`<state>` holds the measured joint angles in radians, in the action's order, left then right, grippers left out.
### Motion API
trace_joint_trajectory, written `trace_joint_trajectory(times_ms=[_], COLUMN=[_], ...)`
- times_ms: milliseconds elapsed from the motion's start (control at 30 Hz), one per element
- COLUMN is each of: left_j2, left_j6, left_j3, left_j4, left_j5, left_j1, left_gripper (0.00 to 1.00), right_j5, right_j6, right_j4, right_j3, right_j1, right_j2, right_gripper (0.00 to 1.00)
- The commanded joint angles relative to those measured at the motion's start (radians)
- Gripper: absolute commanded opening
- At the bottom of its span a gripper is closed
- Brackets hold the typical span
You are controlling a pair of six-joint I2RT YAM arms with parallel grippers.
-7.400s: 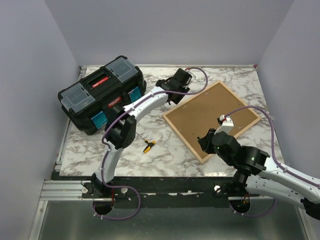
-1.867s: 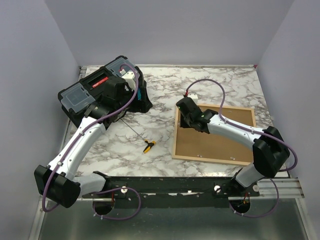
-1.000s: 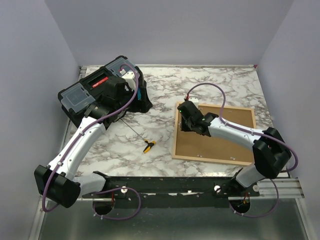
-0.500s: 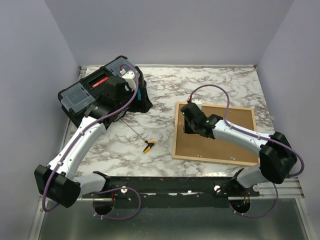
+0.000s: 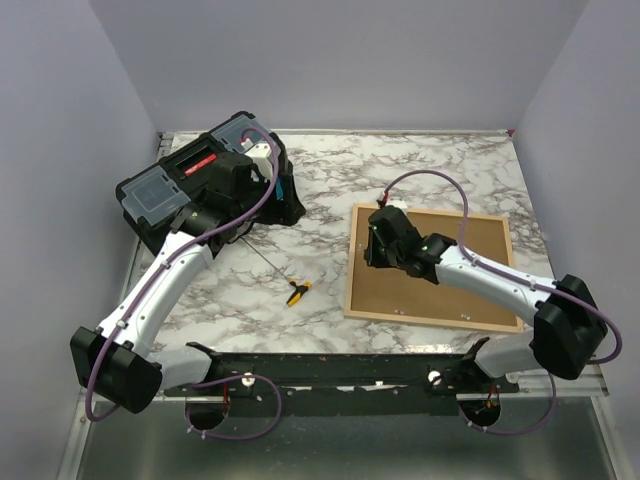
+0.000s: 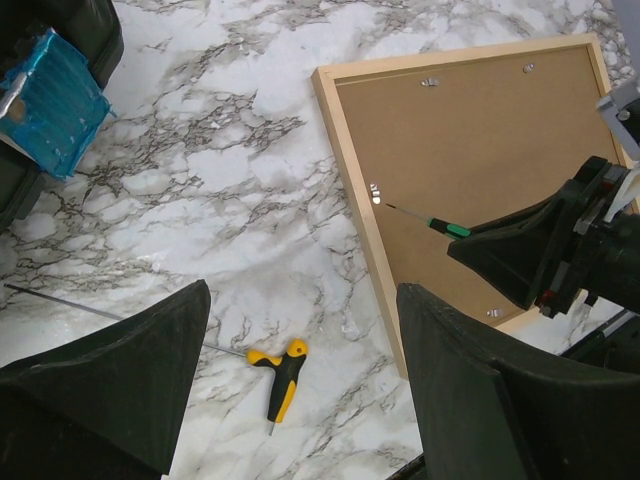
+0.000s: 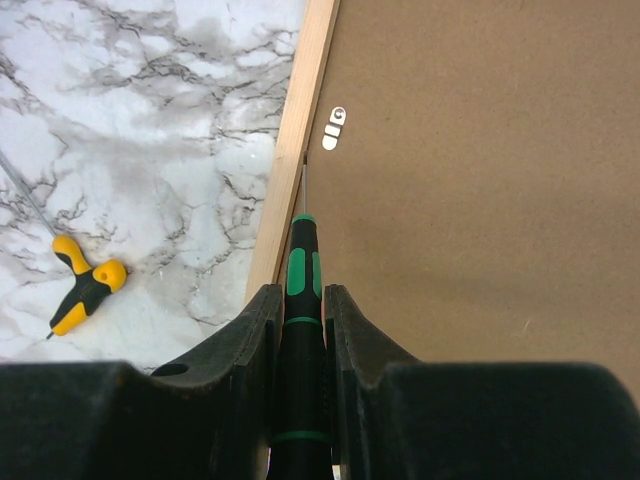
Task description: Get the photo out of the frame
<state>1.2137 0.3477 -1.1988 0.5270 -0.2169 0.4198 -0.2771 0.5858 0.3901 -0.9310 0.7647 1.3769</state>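
Note:
Next, my right gripper will cross left in the top view, lower and release the screwdriver on bare marble by the rod, with the clip (image 7: 335, 128) off the rim.
The frame (image 5: 350, 262) lies face down at the right of the table, its plain brown backing board (image 5: 400, 290) up. The photo is hidden under the board. My right gripper (image 5: 376, 240) is over the frame's left side, shut on a green-and-black screwdriver (image 7: 302, 270). Its thin tip points near the left rim (image 7: 300, 120), just short of a small metal clip (image 7: 335, 128). My left gripper (image 6: 300, 400) is open and empty, high above the table beside the toolbox. It sees the frame (image 6: 360, 230), the screwdriver (image 6: 440, 225) and the clip (image 6: 374, 192).
A black toolbox (image 5: 200, 185) with blue latches stands at the back left. A yellow-and-black hex key (image 5: 298, 291) with a long thin metal shaft lies on the marble left of the frame. Grey walls close in three sides.
The frame now lies square to the table, no longer diagonal, and my left arm has left it for the toolbox. Over the last second my right gripper has shifted slightly right with the screwdriver.

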Motion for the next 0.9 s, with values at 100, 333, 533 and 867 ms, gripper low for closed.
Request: trace_joint_trajectory(times_ms=[100,333,533,867], left_j2=[0.009,-0.018,-0.071,-0.185], left_j6=[-0.007,-0.003,0.002,0.019], left_j3=[-0.025,-0.020,-0.008,0.029], left_j4=[0.013,0.009,0.007,-0.007], left_j5=[0.002,0.031,0.111,0.294], left_j1=[-0.006,-0.007,-0.016,-0.027], left_gripper=[0.77,0.77,0.77,0.77], right_j5=[0.023,0.052,0.177,0.091], right_j6=[-0.006,0.007,0.070,0.089], right_j4=[-0.026,-0.060,-0.269,-0.516], right_j3=[0.022,0.048,0.108,-0.056], right_j1=[0.005,0.015,0.055,0.350], right_j2=[0.038,-0.082,-0.093,0.246], right_gripper=[0.01,0.01,0.01,0.01])
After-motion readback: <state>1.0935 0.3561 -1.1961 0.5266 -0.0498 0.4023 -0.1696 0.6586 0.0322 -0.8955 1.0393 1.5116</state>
